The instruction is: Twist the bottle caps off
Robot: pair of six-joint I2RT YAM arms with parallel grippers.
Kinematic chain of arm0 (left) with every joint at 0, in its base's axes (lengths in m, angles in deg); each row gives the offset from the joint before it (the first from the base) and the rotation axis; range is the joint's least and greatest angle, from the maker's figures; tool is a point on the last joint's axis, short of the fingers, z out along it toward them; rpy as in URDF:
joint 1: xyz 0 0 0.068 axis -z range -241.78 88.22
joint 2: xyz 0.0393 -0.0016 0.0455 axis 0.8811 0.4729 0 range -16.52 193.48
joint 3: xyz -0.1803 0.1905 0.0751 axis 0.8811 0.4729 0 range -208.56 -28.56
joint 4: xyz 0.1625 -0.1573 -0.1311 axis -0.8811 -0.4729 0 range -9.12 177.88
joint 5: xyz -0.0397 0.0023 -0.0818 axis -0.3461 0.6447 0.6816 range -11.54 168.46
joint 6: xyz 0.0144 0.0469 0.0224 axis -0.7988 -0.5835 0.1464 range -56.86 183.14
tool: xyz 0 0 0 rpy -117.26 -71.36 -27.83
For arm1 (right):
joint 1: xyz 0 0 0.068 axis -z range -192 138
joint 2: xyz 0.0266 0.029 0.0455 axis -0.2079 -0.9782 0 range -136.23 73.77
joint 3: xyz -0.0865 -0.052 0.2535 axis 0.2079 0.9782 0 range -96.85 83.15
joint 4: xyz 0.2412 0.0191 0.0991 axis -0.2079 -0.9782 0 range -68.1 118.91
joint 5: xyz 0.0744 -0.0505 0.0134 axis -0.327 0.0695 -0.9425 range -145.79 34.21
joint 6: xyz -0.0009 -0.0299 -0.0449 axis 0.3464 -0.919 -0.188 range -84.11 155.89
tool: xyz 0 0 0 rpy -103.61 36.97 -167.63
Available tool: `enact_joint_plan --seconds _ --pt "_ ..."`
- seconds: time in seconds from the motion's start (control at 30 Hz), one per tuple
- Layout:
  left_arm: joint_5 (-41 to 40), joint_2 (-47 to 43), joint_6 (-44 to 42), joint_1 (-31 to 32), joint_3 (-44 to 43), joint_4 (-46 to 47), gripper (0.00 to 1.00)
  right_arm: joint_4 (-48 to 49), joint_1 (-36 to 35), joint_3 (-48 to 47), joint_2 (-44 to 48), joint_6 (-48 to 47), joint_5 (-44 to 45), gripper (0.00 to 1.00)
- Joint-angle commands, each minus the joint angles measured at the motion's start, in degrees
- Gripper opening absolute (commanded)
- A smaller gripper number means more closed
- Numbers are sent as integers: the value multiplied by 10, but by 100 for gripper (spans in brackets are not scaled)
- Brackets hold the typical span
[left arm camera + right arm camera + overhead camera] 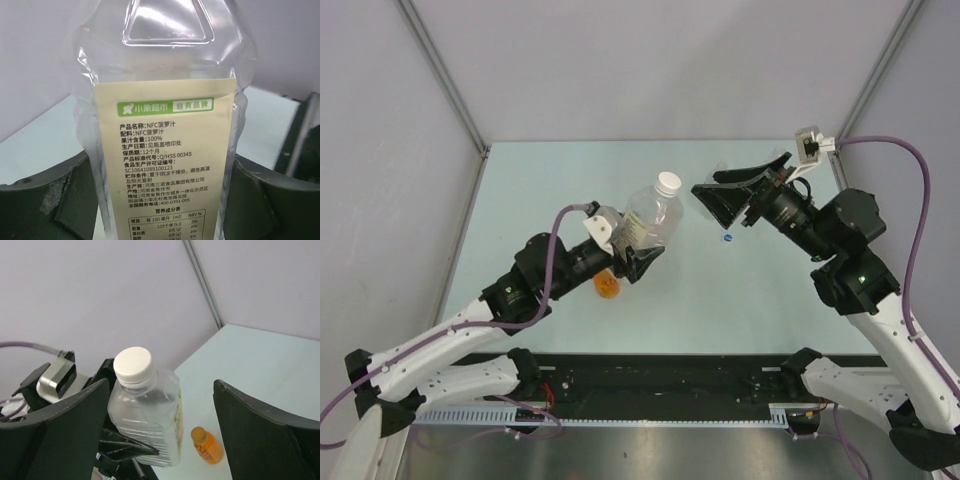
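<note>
The right gripper moves to the left in the top view and closes around the white cap (668, 183) next, since the bottle's tilted neck points its way.
My left gripper (635, 246) is shut on the lower body of a clear bottle (648, 222) with a yellow label (165, 150), holding it tilted above the table. Its plain white cap (668, 183) is on the neck and points toward my right gripper (712, 198). That gripper is open, a short way off the cap and touching nothing. In the right wrist view the white cap (132, 363) sits between and beyond the open fingers (270, 435). In the left wrist view dark fingers (45, 200) press both sides of the bottle.
A small blue cap (728, 238) lies loose on the pale green table (540, 190) below the right gripper. A small orange bottle (607, 284) stands under the held bottle, seen too in the right wrist view as an orange bottle (207, 445). Grey walls enclose three sides.
</note>
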Motion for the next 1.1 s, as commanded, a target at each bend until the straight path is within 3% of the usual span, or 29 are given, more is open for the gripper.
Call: enact_joint_plan --seconds 0.0,0.23,0.8,1.07 --pt "-234 11 -72 49 0 6 0 6 -44 -4 -15 38 119 88" --pt "-282 51 -95 83 -7 -2 0 3 -98 -4 -50 30 161 86" --pt "-318 65 -113 112 1 10 0 8 -110 -4 -98 38 218 79" --pt "-320 61 -118 112 7 12 0 8 -110 -4 -105 37 209 66"
